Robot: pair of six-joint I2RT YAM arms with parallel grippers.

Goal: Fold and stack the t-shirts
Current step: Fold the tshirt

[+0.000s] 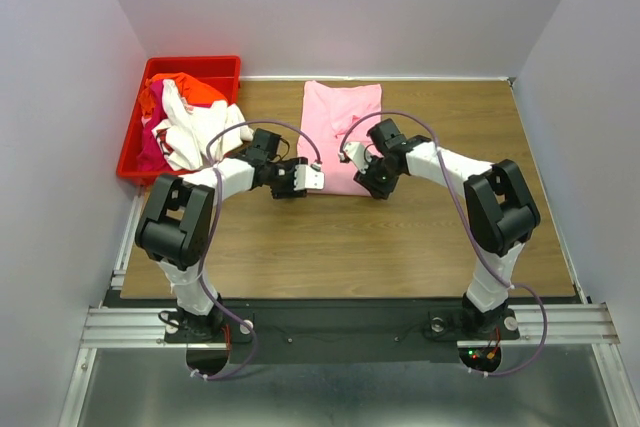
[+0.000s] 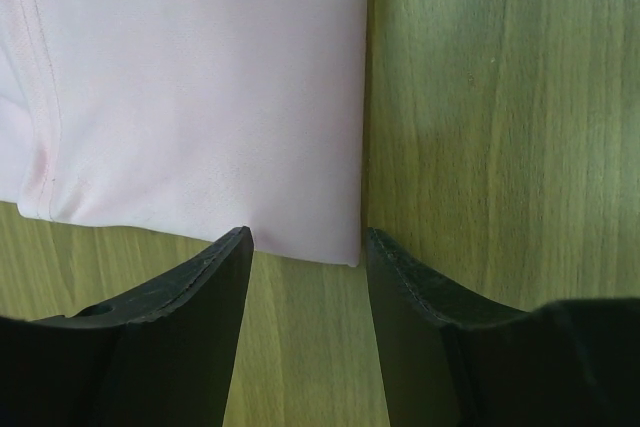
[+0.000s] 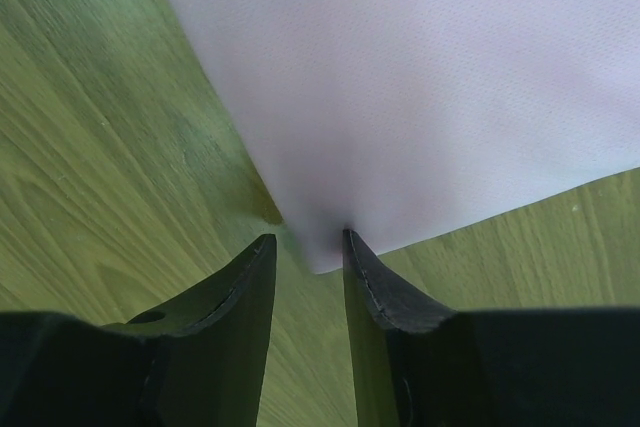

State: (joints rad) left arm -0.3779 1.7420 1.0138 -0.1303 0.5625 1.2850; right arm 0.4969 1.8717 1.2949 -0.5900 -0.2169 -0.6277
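The shirt's near corner (image 1: 308, 192) (image 2: 342, 249) on the bin side is between my fingers, so my left gripper will lower a little and close on it next.
A light pink t-shirt (image 1: 340, 117) lies folded flat at the middle rear of the table. My left gripper (image 1: 315, 178) is at its near left corner. In the left wrist view the jaws (image 2: 308, 239) are open, and the shirt's (image 2: 200, 97) corner lies on the wood just between the fingertips. My right gripper (image 1: 371, 185) is at the near right corner. Its jaws (image 3: 308, 237) are open by a narrow gap, with the shirt's (image 3: 420, 77) corner tip between them. White (image 1: 190, 132), orange-red (image 1: 195, 90) and magenta (image 1: 150, 152) shirts lie heaped in a bin.
The red plastic bin (image 1: 195, 62) stands at the table's far left corner, its left side hanging over the edge. The wooden table (image 1: 330, 247) is walled by white panels on the left, rear and right. Both arms reach inward from their bases at the near edge.
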